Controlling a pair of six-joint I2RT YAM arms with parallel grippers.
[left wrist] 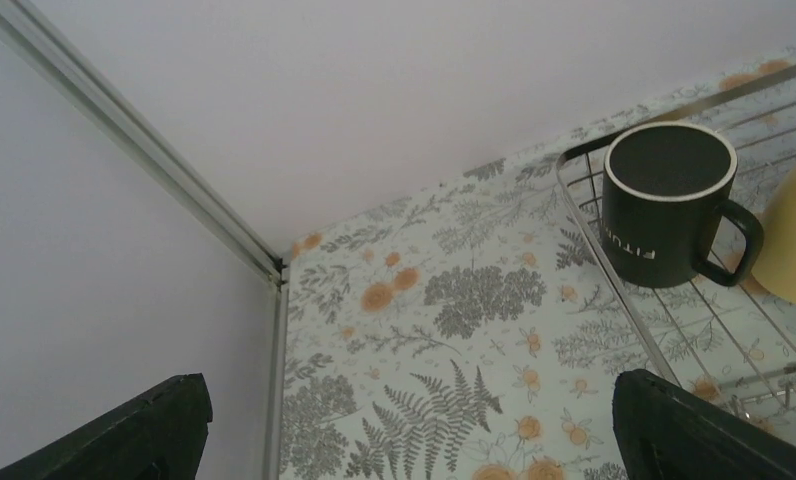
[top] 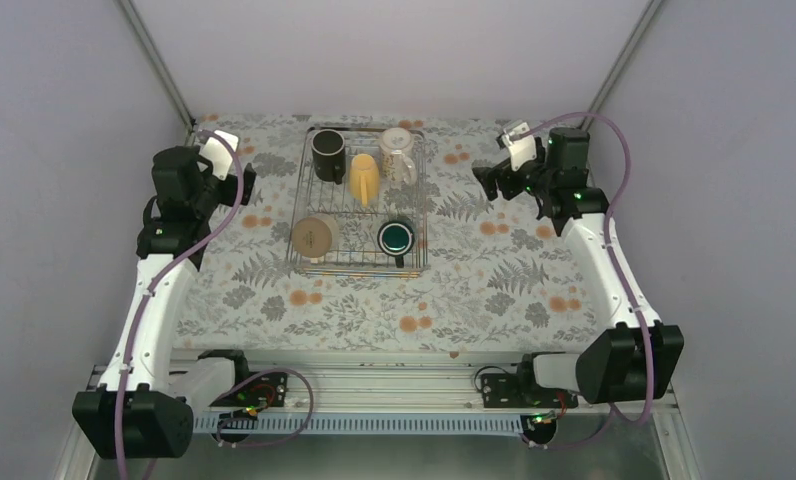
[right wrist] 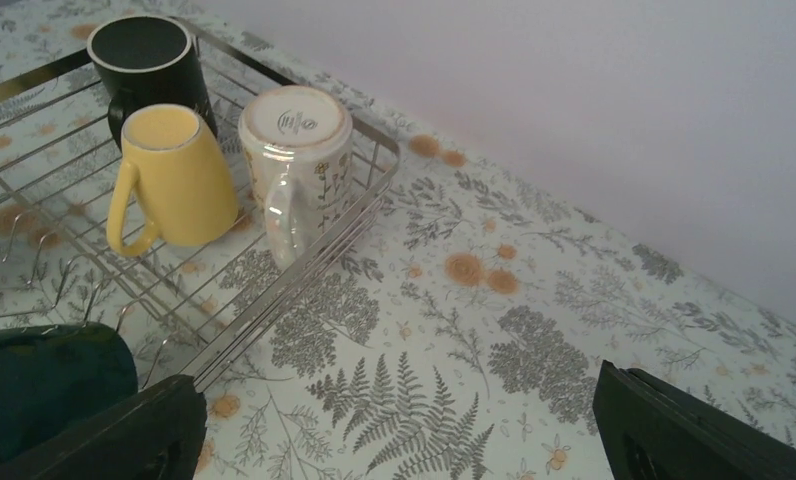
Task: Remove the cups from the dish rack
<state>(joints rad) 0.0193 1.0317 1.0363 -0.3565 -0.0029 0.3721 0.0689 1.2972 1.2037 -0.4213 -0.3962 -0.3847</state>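
My right gripper moves to the left in the top view and down around the pale mug's handle (top: 408,169) (right wrist: 282,208) next, because it juts from the mug's near side.
The silver wire dish rack (top: 357,228) sits mid-table and holds five mugs. The black mug (top: 328,155), the yellow mug (top: 364,178) and the pearly white mug (top: 397,152) stand in the far row. The cream mug (top: 314,237) and the dark green mug (top: 396,237) stand in the near row. My left gripper (top: 244,186) is open and empty, left of the rack, over the cloth. The left wrist view shows the black mug (left wrist: 667,205) ahead to the right. My right gripper (top: 488,182) is open and empty, right of the rack. The right wrist view shows the white mug (right wrist: 294,165) upside down, with the yellow mug (right wrist: 174,175) beside it.
A floral cloth (top: 474,290) covers the table. Grey walls stand close at the left, right and back, with metal corner posts (top: 159,60). The rack's raised wire rim (right wrist: 274,300) lies between my right gripper and the mugs.
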